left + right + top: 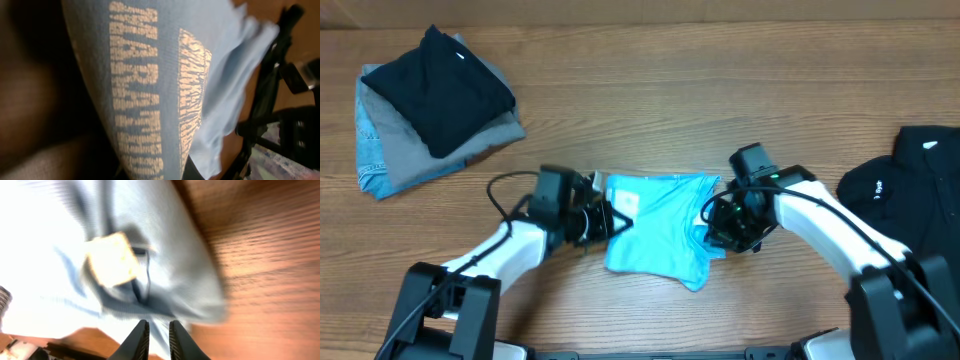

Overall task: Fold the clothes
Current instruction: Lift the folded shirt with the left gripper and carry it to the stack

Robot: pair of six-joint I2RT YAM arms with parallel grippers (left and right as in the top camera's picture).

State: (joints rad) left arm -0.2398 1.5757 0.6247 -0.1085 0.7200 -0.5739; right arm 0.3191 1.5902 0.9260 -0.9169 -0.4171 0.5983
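Observation:
My left gripper is about to lift the shirt across, outward and to the left in the overhead view. It will then let the shirt go on top of the stack of clothes.
The clothes, a light blue T-shirt, lie crumpled at the middle of the wooden table. My left gripper is at the shirt's left edge. In the left wrist view the shirt fills the frame, with pale orange lettering running down it. That gripper's fingers are hidden behind the cloth, and it is shut on the fabric. My right gripper is at the shirt's right edge. In the right wrist view its fingers are over the blue cloth below the neck tag, holding nothing.
A stack of folded garments sits at the back left, a black one on top of grey and blue ones. A black garment lies at the right edge. Bare wood surrounds the shirt.

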